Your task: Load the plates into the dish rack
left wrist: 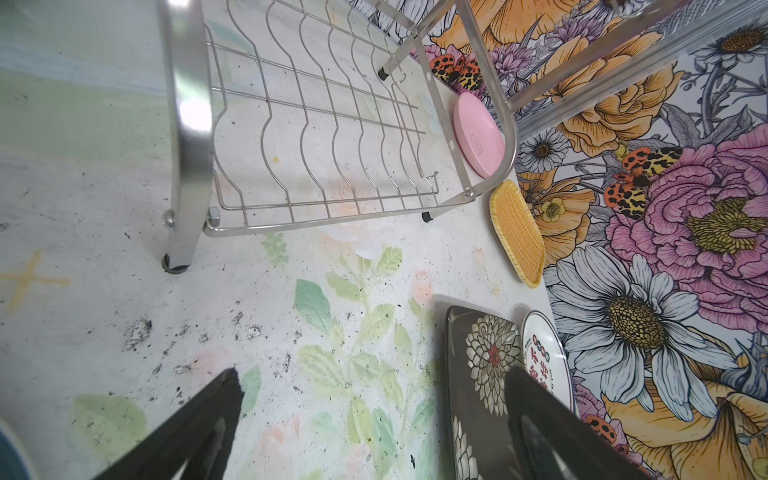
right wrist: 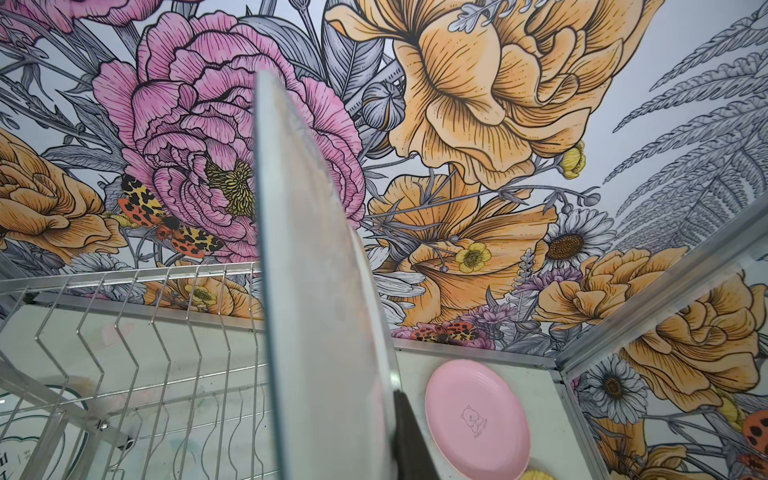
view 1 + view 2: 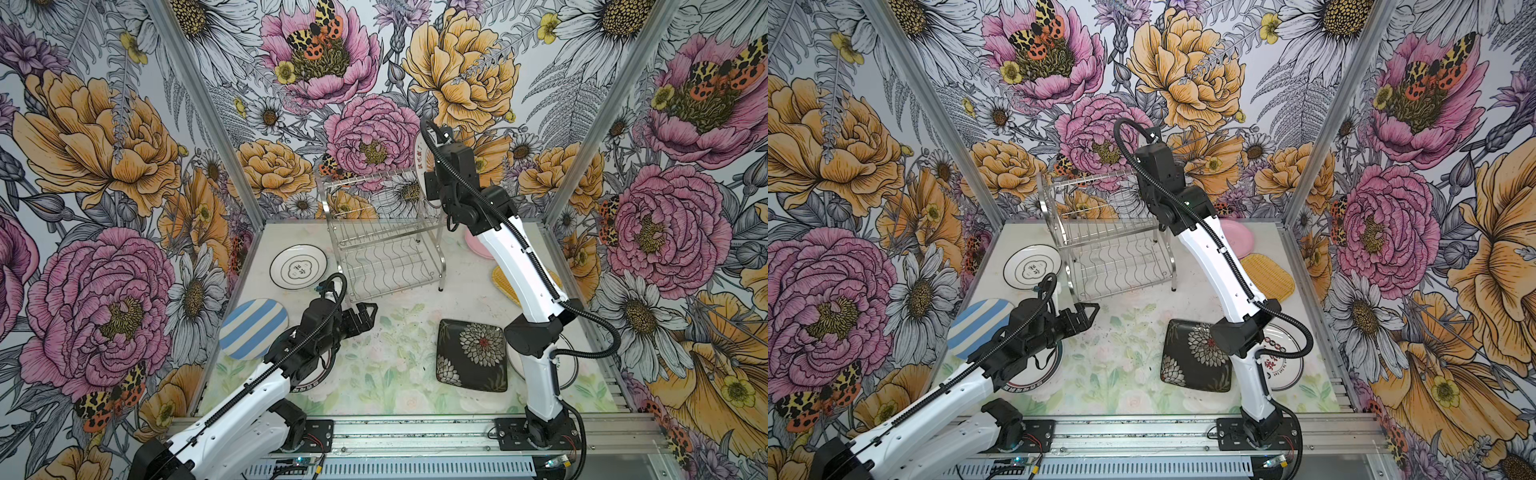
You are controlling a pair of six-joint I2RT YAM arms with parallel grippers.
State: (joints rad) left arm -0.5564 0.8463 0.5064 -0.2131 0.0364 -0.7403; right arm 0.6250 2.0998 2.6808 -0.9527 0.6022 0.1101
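Note:
I will move my right gripper down toward the end wires of the rack's top shelf and let go of the white plate, because the plate already stands on edge above that empty shelf.
The steel dish rack [image 3: 382,237] [image 3: 1108,241] stands empty at the back of the table. My right gripper [image 2: 365,407] is shut on a white plate [image 2: 316,291] [image 3: 421,160], held on edge above the right end of the rack's top tier [image 2: 145,332]. One finger [image 2: 405,432] shows; the plate hides the other. My left gripper [image 3: 368,313] [image 1: 372,374] is open and empty, low over the table in front of the rack. Several plates lie flat: black-rimmed white [image 3: 298,266], blue-striped [image 3: 253,328], black floral square [image 3: 471,355], pink [image 3: 1235,239], yellow woven [image 3: 1266,278].
A white plate [image 3: 1034,374] lies partly under my left arm, and a red-printed white plate [image 3: 1283,357] sits behind my right arm's base. Flowered walls close in the back and both sides. The rack's lower tier [image 1: 316,124] holds nothing.

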